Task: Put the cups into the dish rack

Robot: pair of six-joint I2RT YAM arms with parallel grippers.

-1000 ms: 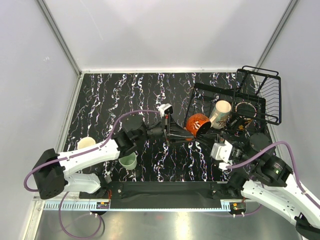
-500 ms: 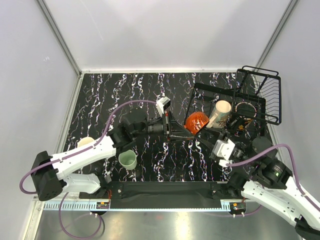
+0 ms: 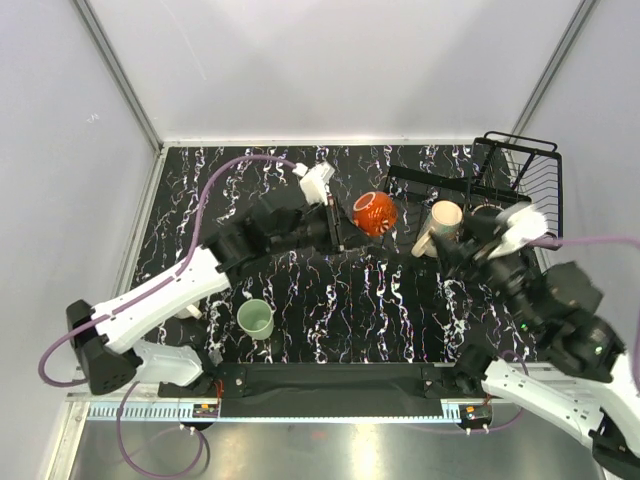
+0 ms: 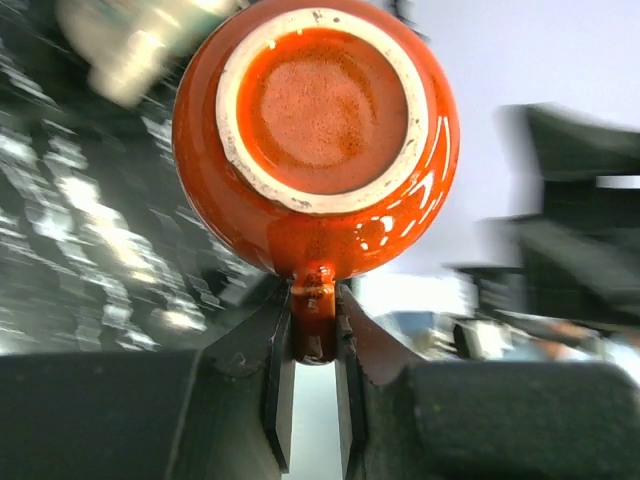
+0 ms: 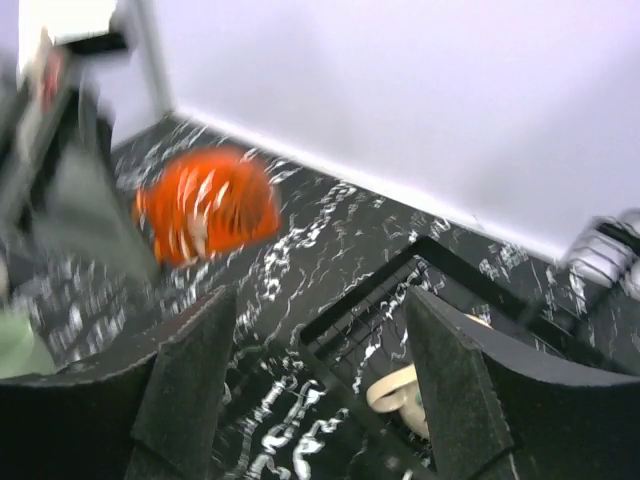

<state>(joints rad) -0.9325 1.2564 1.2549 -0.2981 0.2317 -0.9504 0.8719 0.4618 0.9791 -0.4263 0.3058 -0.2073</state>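
The basket's empty part is below the left gripper, to its right in the top view, so the robot should carry the red mug [image 3: 373, 212] over next, lower it and release it.
My left gripper [image 4: 314, 312] is shut on the handle of the glossy red mug [image 4: 320, 110], whose unglazed base faces the wrist camera. From above, the red mug [image 3: 373, 212] hangs in the air just left of the dish rack [image 3: 440, 175], with the left gripper [image 3: 342, 226] beside it. A cream mug [image 3: 441, 224] leans inside the rack basket. The mint-green mug [image 3: 255, 318] stands on the table near the front. My right gripper [image 5: 312, 385] is open and holds nothing above the rack's corner [image 5: 372, 288] and the cream mug's handle [image 5: 398, 392]. The right gripper [image 3: 458, 252] hovers high there.
The rack's taller slotted section [image 3: 535, 172] stands at the far right against the wall. White walls close in the black marbled table [image 3: 230, 190] on three sides. The raised right arm [image 3: 560, 300] covers the near right part of the rack.
The left arm has carried the red mug up and back to the left, away from the rack's near edge. The right gripper has opened, and its arm has risen.
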